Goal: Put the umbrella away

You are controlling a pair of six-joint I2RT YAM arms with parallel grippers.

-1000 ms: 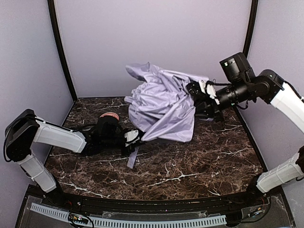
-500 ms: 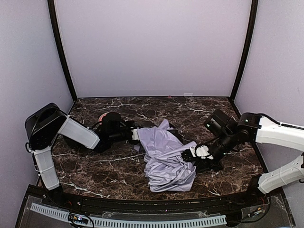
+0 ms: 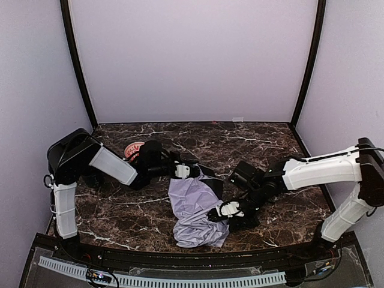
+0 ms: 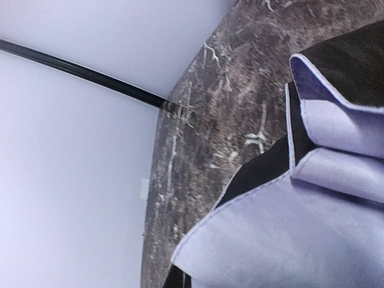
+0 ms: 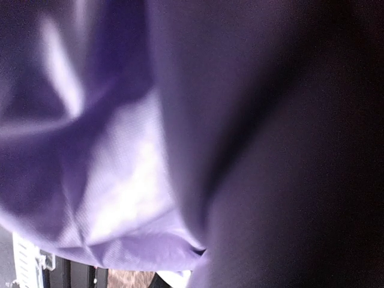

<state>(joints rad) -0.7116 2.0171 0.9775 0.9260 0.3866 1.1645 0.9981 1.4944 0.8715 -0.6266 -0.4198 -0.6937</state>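
Next, my right gripper nudges toward the umbrella's middle folds, to its left in the top view, to gather the umbrella's loose edge before releasing it.
The umbrella [image 3: 193,207] lies as a crumpled heap of pale lavender fabric on the marble table [image 3: 288,150], front centre. Part of its black underside shows at its upper right. My left gripper [image 3: 182,171] is at the heap's far end, shut on the umbrella there. My right gripper [image 3: 222,210] presses into the heap's right edge, shut on the umbrella's handle. In the left wrist view folds of the umbrella [image 4: 288,240] cover my fingers. In the right wrist view the umbrella [image 5: 132,180] fills the frame and hides the jaws.
A small red-patterned bowl [image 3: 133,148] sits on the table behind my left forearm, near the left wall. Lavender walls with black corner posts [image 3: 79,72] close in the table. The black front rail [image 3: 192,264] runs along the near edge.
My right arm has swung down from the back right to the front centre, bringing the canopy from raised to a low heap. My left gripper has moved right along with its end.
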